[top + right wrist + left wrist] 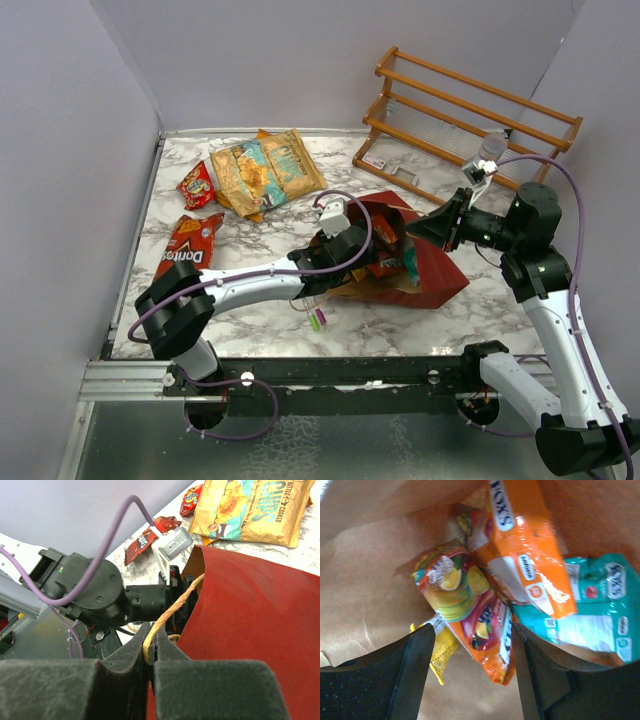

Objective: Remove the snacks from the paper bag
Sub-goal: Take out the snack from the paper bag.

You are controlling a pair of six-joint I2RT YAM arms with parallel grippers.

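My left gripper has the low end of the orange-and-red packet between its open fingers, so it needs to go farther down into the bag's opening onto that end of the packet and close.
The red paper bag (435,270) lies on its side with its kraft inside (365,580) facing my left arm. My left gripper (362,250) is inside the bag's mouth. In the left wrist view it (472,675) is open, its jaws either side of the low end of an orange-and-red packet (485,635). Beside that lie an orange packet (520,555), a teal packet (590,615) and a yellow packet (442,650). My right gripper (151,652) is shut on the bag's string handle (172,607) and holds the mouth up.
A red Doritos bag (190,250), a tan-and-teal chip bag (265,170) and a small red packet (197,185) lie on the table's left. Marker pens (315,318) lie in front of the bag. A wooden rack (470,120) stands at the back right.
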